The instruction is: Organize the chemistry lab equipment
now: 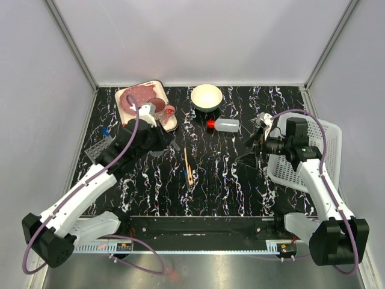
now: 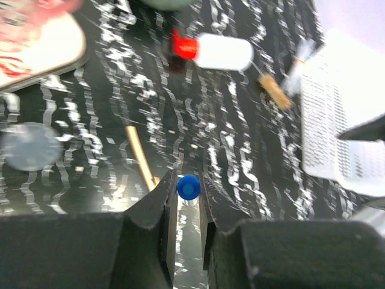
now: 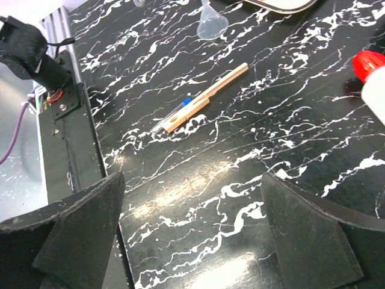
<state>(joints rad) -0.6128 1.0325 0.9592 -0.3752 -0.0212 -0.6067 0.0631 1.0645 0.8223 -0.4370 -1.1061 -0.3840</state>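
Observation:
I will move my left gripper to the left in the top view and down to release the tube in the end of the rack by the tray, because blue caps show there.
In the left wrist view my left gripper point(image 2: 188, 180) is shut on a thin blue-capped clear tube point(image 2: 188, 188), held above the black marbled table. Seen from above, this gripper point(image 1: 157, 142) hovers beside the strawberry-print tray. A thin wooden stick point(image 1: 188, 165) lies mid-table, and another blue-capped tube point(image 3: 174, 114) rests against it. The translucent bottle with the red cap point(image 1: 225, 125) lies on its side at the back. A brown-handled brush point(image 2: 275, 91) lies near the basket. My right gripper point(image 3: 192, 180) stands wide open over bare table, holding nothing. The clear grid rack point(image 1: 99, 147) is at the left, and a tiny clear funnel stands near the tray.
The strawberry-print tray point(image 1: 157, 86) with a pink mug sits at the back left. A white bowl point(image 1: 206, 96) is at the back centre. A white mesh basket point(image 1: 307, 159) stands at the right edge, under my right arm. A metal rail runs along the near table edge.

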